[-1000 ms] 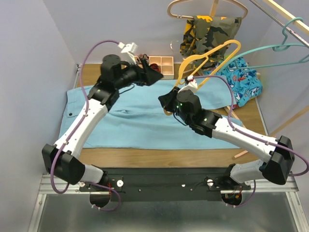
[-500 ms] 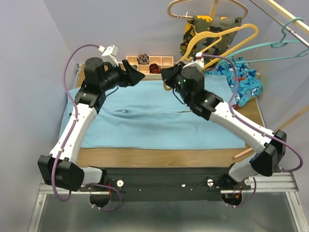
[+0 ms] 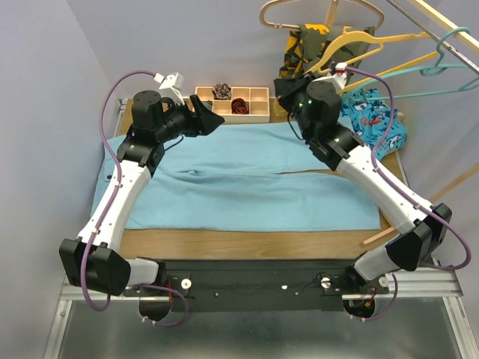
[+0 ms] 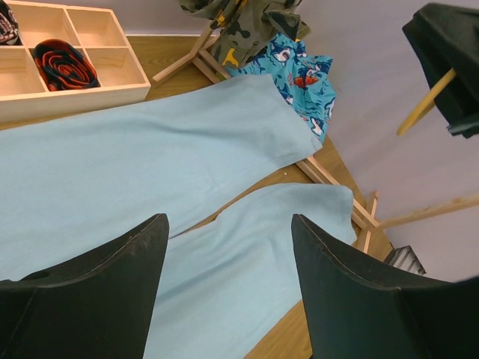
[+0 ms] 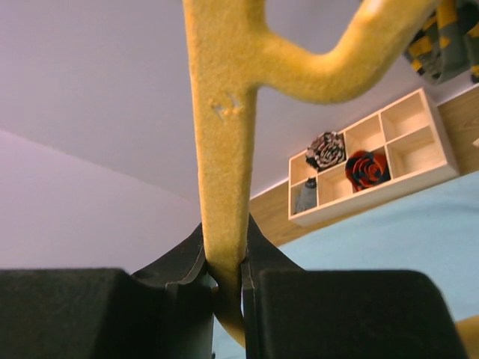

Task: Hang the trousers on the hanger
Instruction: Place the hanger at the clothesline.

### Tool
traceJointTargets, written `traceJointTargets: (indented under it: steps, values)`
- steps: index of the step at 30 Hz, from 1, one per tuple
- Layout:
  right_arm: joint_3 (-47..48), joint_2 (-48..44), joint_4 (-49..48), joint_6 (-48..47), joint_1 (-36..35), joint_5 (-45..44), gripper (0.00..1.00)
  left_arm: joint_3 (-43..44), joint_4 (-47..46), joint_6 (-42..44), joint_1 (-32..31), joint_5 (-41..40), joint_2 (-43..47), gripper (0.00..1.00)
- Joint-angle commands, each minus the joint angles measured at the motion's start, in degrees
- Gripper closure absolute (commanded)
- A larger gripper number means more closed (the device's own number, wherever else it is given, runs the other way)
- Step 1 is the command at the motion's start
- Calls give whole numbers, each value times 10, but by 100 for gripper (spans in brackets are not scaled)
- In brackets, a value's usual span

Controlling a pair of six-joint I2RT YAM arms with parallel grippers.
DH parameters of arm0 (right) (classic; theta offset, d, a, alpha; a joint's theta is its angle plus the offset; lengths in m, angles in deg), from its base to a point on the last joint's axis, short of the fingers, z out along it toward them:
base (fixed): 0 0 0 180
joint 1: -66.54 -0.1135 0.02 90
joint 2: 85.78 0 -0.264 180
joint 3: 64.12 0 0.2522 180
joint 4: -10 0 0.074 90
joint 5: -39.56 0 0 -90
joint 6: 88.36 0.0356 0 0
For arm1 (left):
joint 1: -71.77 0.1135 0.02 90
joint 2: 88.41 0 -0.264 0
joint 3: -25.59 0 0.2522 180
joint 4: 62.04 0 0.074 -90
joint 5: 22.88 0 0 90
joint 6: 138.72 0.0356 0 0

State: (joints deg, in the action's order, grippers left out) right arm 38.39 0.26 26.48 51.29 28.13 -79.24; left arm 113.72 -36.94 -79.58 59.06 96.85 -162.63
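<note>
My right gripper is still pinching the yellow hanger (image 3: 374, 41) in its fingers beside the bar, so next I should move it toward the bar (image 3: 420, 26), past the camouflage garment, and open it.
The light blue trousers (image 3: 247, 187) lie spread flat over the table, both legs reaching right; the left wrist view shows their leg ends (image 4: 150, 149). The teal hanger (image 3: 449, 71) hangs on the rail at the upper right, with neither gripper touching it. My left gripper (image 3: 213, 120) hovers open above the trousers' back edge, nothing between its fingers (image 4: 228, 221). My right gripper (image 3: 288, 86) is raised at the back, shut on the bar of a yellow hanger (image 3: 374, 41). In the right wrist view that yellow hanger (image 5: 224, 149) is pinched between the pads.
A wooden compartment tray (image 3: 247, 118) with rolled items stands at the back edge. A camouflage garment (image 3: 299, 52) and a pale wooden hanger (image 3: 284, 11) hang at the back. A shark-print cloth (image 3: 382, 127) lies at the back right under the rail (image 3: 441, 26).
My right arm has lifted the yellow hanger off the trousers and carried it back and right, up by the rail. My left arm drew back to the left, then held still.
</note>
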Motion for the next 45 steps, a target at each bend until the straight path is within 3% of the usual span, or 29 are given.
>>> traceJointTargets:
  steps: [1,26,34,45]
  values:
    - [22,-9,-6,26,33,18,99,-7,-7,10,3,17,-5,25]
    - [34,-54,-16,123,123,73,99,-23,-7,11,3,29,-15,25]
    - [10,-57,-21,201,163,118,99,-26,-6,13,3,28,-13,25]
    - [-22,-65,-22,225,181,136,99,-31,-6,12,2,25,-14,25]
